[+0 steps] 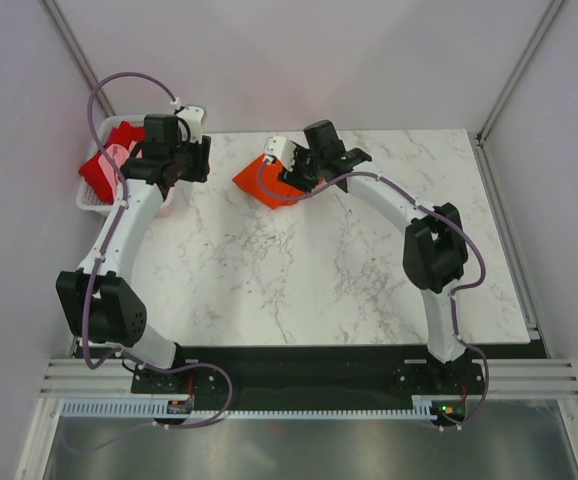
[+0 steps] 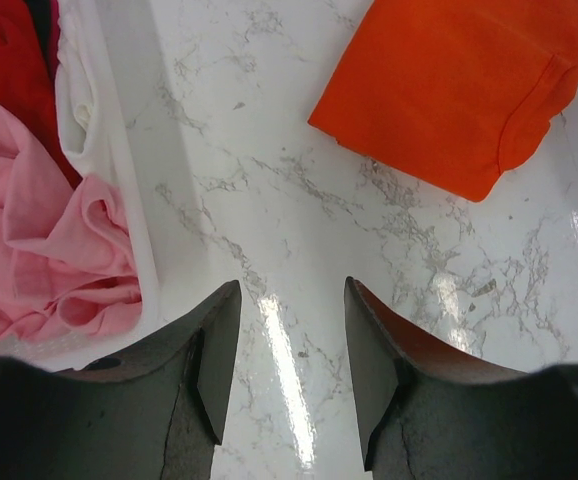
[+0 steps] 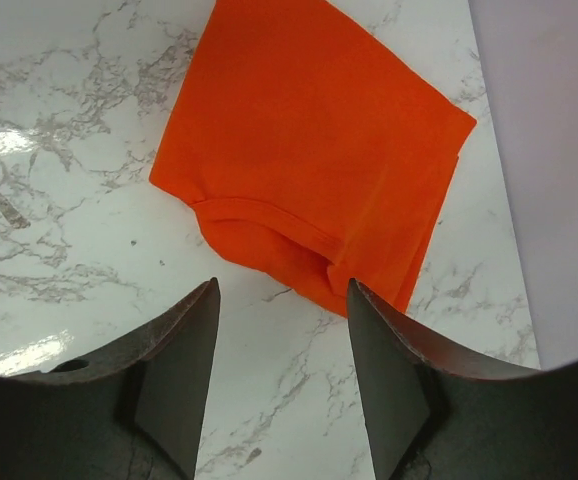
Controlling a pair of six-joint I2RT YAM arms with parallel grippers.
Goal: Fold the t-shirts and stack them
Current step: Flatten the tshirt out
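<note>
I need to lower my right gripper next onto the bright orange-red t-shirt's near edge, at the hem's end by the crease (image 3: 329,258).
A bright orange-red t-shirt (image 1: 259,184) lies folded on the marble table; it also shows in the left wrist view (image 2: 469,80) and the right wrist view (image 3: 319,150). A deeper red t-shirt (image 1: 99,168) and a pale pink t-shirt (image 2: 39,240) lie crumpled in the white basket (image 1: 87,200) at the far left. My left gripper (image 2: 291,300) is open and empty over bare marble beside the basket's wall (image 2: 129,150). My right gripper (image 3: 281,295) is open and empty, just short of the folded shirt's near edge.
The table's back edge meets a white wall. A metal frame post (image 1: 514,70) stands at the back right corner. The table's right edge (image 1: 504,240) lies to the right of the right arm.
</note>
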